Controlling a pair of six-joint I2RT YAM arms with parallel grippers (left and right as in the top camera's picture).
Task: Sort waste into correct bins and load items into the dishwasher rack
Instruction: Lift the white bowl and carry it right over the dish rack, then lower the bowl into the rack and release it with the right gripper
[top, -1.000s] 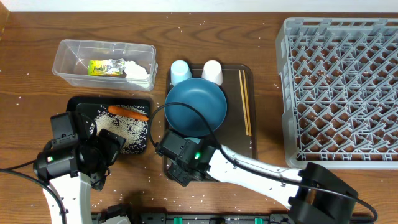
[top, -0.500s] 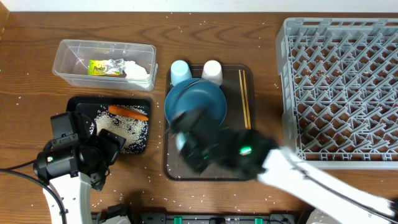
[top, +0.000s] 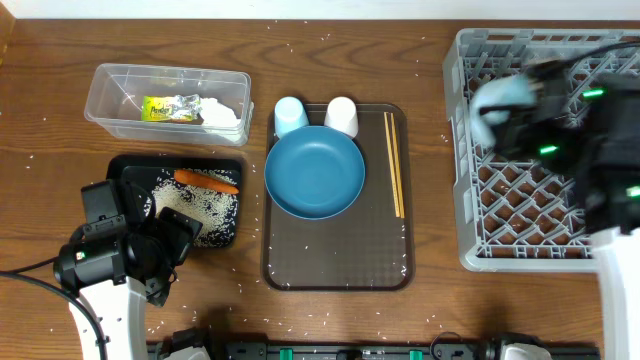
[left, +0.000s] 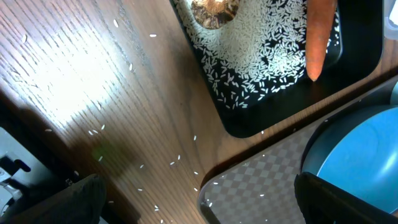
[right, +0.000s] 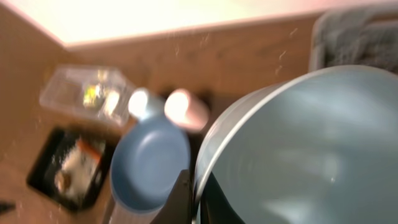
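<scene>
The rack's empty far end (top: 538, 58) is outward and below, so my right gripper will next swing the bowl (top: 497, 100) outward, tilt it, lower it there and let go of the bowl's rim.
My right gripper (right: 198, 200) is shut on the rim of the white bowl (right: 311, 149), whose pale blue inside fills the right wrist view. In the overhead view the bowl (top: 497, 100) is a blur above the left part of the grey dishwasher rack (top: 520, 215). The blue plate (top: 314, 171), the light blue cup (top: 290, 115), the whitish cup (top: 341, 114) and the chopsticks (top: 394, 165) lie on the brown serving tray (top: 335, 262). My left gripper (left: 199, 208) stands open and empty over the table, just off the black tray (top: 125, 165).
The black tray holds rice (top: 195, 208), a carrot (top: 205, 181) and a brown lump (left: 214, 12). The clear tub (top: 105, 95) holds the wrapper (top: 168, 107) and the napkin (top: 222, 112). Loose rice grains dot the table and the serving tray.
My right arm has swung from the serving tray's front edge across to above the rack, carrying the bowl. The left arm has not moved.
</scene>
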